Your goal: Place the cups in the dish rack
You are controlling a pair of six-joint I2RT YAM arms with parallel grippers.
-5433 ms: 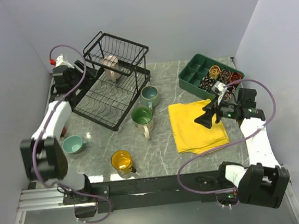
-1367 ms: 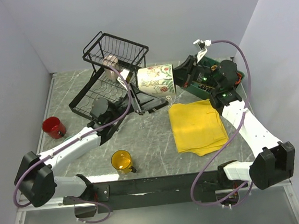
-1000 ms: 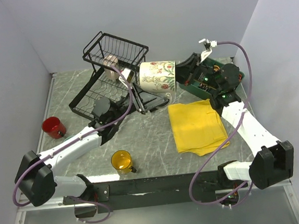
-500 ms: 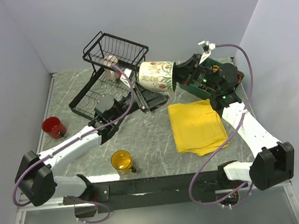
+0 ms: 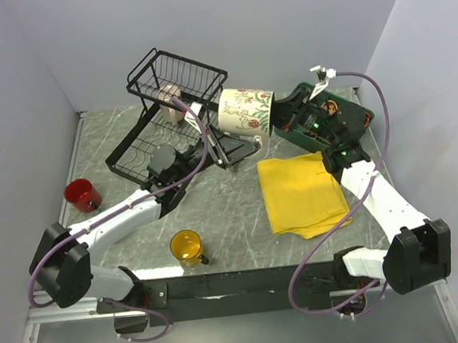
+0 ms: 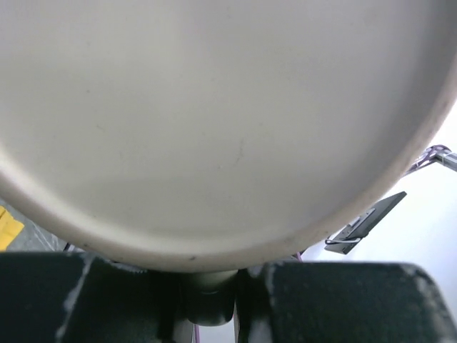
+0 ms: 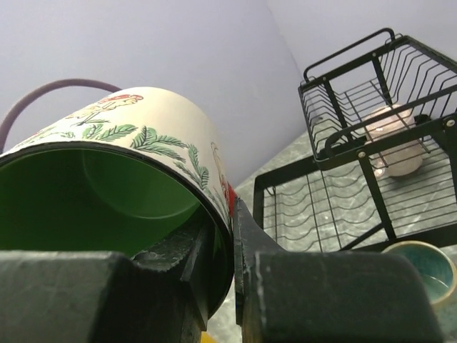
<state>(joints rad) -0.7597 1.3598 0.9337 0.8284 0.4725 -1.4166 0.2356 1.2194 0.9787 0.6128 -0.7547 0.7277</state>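
Observation:
The robot will next swing its left gripper over, turn the fingers down, lower it and let go, because free rack wires beside the lilac-beige cup are below, to the left in the top view.
A cream floral cup [image 5: 245, 110] hangs tilted in the air beside the black wire dish rack [image 5: 155, 138]. My right gripper [image 5: 277, 120] is shut on its rim, one finger inside the green interior [image 7: 93, 200] and one outside [image 7: 232, 236]. My left gripper [image 5: 237, 143] reaches in from below. The cup's pale base [image 6: 214, 114] fills the left wrist view, and the handle [image 6: 207, 289] sits clamped between the fingers. A lilac-beige cup [image 5: 170, 95] lies in the rack. A red cup [image 5: 79, 192] and a yellow cup [image 5: 186, 244] stand on the table. A teal cup [image 7: 421, 264] shows by the rack.
A folded yellow cloth [image 5: 303, 191] lies on the table right of centre. A green compartmented tray [image 5: 352, 112] sits at the back right, mostly behind my right arm. The left arm stretches across the table in front of the rack.
My right gripper has lifted and tipped the floral cup well up off the table. My left gripper has risen under it and closed round the handle.

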